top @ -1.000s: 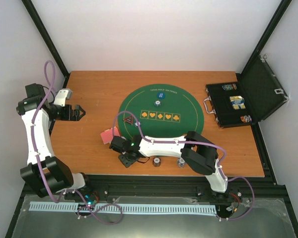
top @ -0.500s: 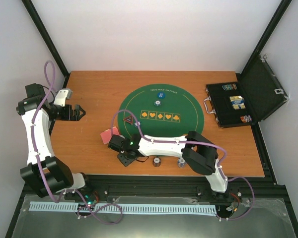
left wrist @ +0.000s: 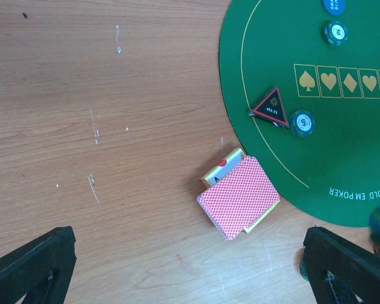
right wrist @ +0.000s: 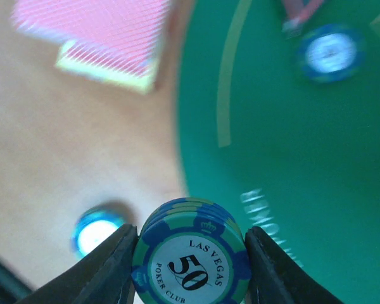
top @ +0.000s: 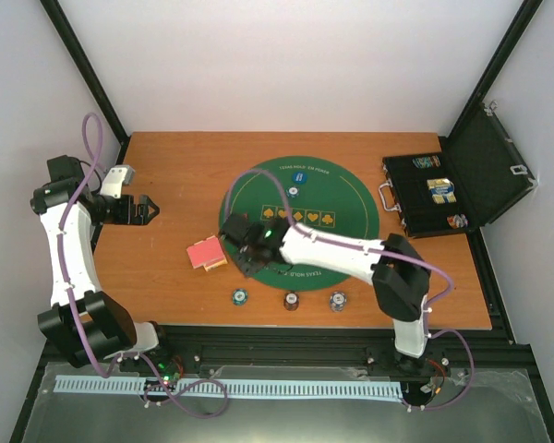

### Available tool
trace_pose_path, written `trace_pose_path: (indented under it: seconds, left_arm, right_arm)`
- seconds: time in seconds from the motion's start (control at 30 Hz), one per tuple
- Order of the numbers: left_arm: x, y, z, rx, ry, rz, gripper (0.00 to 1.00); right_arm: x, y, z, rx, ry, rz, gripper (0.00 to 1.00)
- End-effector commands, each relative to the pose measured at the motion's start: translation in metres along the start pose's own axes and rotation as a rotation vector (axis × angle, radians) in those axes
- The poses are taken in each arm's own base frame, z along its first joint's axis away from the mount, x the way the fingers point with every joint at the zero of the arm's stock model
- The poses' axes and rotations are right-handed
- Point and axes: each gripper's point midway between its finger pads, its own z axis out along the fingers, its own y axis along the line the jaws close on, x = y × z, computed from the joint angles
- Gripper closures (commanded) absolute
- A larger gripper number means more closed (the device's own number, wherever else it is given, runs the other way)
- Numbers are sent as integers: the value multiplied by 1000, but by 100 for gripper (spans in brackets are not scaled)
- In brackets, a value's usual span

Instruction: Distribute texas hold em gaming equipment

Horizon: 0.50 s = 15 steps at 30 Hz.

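Observation:
My right gripper crosses to the right in the top view to the mat's case-side near part next, lowers and releases, as the orange button there has no chips yet.
My right gripper (right wrist: 190, 269) is shut on a small stack of green-and-blue "50" poker chips (right wrist: 191, 256), held above the near left edge of the green mat (top: 351, 198); in the top view it (top: 247, 258) sits right of the pink-red-backed cards (top: 206, 254). The cards also show in the left wrist view (left wrist: 240, 196). A black triangular button (left wrist: 270, 106) and a chip (left wrist: 301, 123) lie on the mat. A blue button (top: 295, 180) and a chip (top: 295, 192) lie farther back. My left gripper (top: 148, 209) is open and empty at the far left.
Three chip piles (top: 241, 296) (top: 291, 300) (top: 338, 300) sit in a row near the table's front edge. The open black case (top: 434, 194) stands at the right, its lid up against the frame.
My right gripper has lifted from the table's front left and swung back over the mat's edge with chips in it. A chip pile now shows where it was. The left arm has not moved.

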Motion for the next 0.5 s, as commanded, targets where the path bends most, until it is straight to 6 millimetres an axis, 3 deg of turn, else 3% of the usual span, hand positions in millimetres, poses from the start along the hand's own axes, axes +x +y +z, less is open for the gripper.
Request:
trace_pose_path:
  seconds: [0.0,0.17,0.27,0.47]
  left_arm:
    - [-5,-9,-10,16,-24,18,0]
    - [-7,-9,-11,16,-28,19,0]
    - [-7,-9,-7,35,-22,9,0]
    - [-6,-8,-1,55,-10,-1,0]
  right_arm:
    - [-36,-87,-24,87,-70,97,71]
    - [-58,-183,-20,162,-85,216,71]
    - [-69,-231,-7,186,-80,285,71]
    - [-89,-297,23,201,-68,384,71]
